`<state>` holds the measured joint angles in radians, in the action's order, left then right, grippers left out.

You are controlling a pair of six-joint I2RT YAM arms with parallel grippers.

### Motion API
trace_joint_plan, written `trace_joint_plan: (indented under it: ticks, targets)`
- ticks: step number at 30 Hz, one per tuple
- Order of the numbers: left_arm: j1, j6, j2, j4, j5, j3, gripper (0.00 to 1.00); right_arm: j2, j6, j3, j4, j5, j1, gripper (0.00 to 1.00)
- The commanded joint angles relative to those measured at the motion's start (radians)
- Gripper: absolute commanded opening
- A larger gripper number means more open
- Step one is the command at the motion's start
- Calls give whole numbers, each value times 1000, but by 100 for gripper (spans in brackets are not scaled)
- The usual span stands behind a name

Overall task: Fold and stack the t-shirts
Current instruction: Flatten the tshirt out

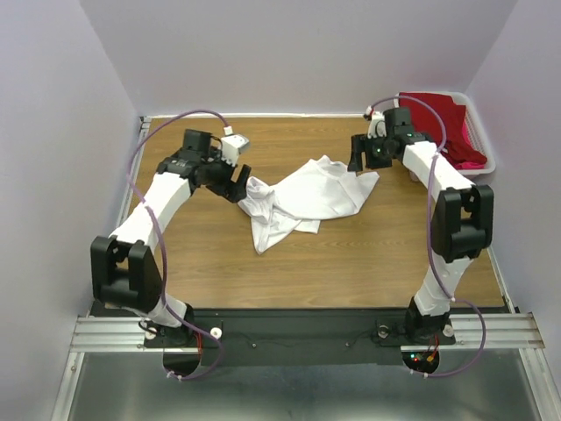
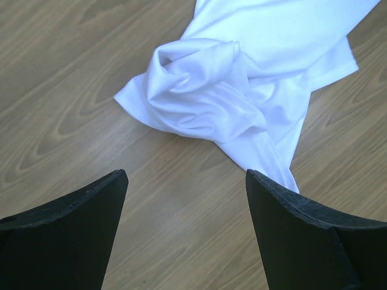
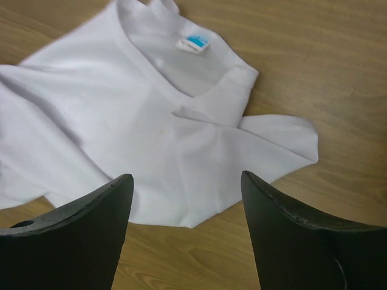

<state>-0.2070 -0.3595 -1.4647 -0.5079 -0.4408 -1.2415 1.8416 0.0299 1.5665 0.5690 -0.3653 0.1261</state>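
The cloth stands up at the raised fold at the t-shirt's bunched end (image 1: 256, 186) (image 2: 158, 75), so my left gripper will lower onto it, toward the right in the top view.
A crumpled white t-shirt (image 1: 302, 200) lies in the middle of the wooden table, bunched at its left end (image 2: 199, 90) and flatter at its right, where the collar with a blue label (image 3: 195, 43) shows. My left gripper (image 1: 237, 182) hovers open just left of the bunched end, nothing between its fingers (image 2: 78, 211). My right gripper (image 1: 361, 158) stands open above the shirt's right edge (image 3: 242, 151), empty. Deep red and pink t-shirts (image 1: 443, 118) lie heaped in the white basket at the back right.
The white plastic basket (image 1: 487, 163) sits at the table's far right corner, beside my right arm. Bare wood (image 1: 351, 263) stretches in front of the white shirt. Pale walls close in the table on three sides.
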Motion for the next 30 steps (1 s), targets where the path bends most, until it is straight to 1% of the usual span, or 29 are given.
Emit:
trace_joint_plan:
  ticks: [1, 3, 7, 10, 13, 15, 16, 17, 18, 19, 20, 21, 22, 23, 24, 27, 28, 30]
  targets:
    - [-89, -6, -78, 55, 114, -33, 91, 67, 44, -2, 14, 112, 17, 76]
    - [-138, 2, -112, 77, 143, -45, 91, 105, 44, -5, 15, 123, 14, 75]
    - [-189, 24, -207, 106, 220, -101, 91, 157, 42, -11, 14, 160, 9, 75]
    - [-198, 40, -264, 121, 234, -141, 87, 203, 36, -6, 14, 170, 7, 74]
    - [-200, 47, -319, 124, 231, -162, 79, 234, 25, 1, 14, 155, 9, 70]
    - [-200, 45, -338, 123, 232, -162, 71, 249, 19, 10, 12, 155, 9, 68]
    - [-200, 48, -353, 121, 240, -162, 60, 263, 19, 16, 14, 155, 9, 61]
    - [-200, 44, -358, 120, 243, -162, 54, 269, 18, 17, 14, 158, 7, 56]
    - [-198, 42, -365, 117, 246, -161, 46, 274, 15, 24, 14, 167, 9, 41]
    - [-195, 40, -362, 117, 254, -159, 38, 277, 13, 27, 15, 169, 4, 32]
    - [-183, 42, -359, 109, 252, -159, 23, 274, 7, 30, 15, 169, 3, 23]
    - [-171, 40, -349, 103, 248, -168, 14, 265, 4, 32, 17, 164, 1, 8]
    - [-158, 42, -342, 97, 241, -176, 3, 252, 2, 32, 17, 163, -3, 1]
    - [-144, 40, -335, 77, 234, -185, 0, 220, 4, 32, 17, 166, -11, 1]
    - [-102, 37, -327, 66, 220, -197, 0, 203, 4, 35, 17, 164, -17, 1]
    - [-34, 24, -299, 19, 160, -272, 0, 135, 1, 56, 17, 143, -57, 1]
    - [6, 11, -289, -4, 130, -318, 0, 117, -5, 79, 17, 109, -80, 1]
    - [35, 5, -281, -18, 116, -361, 0, 79, -12, 107, 20, 74, -100, 1]
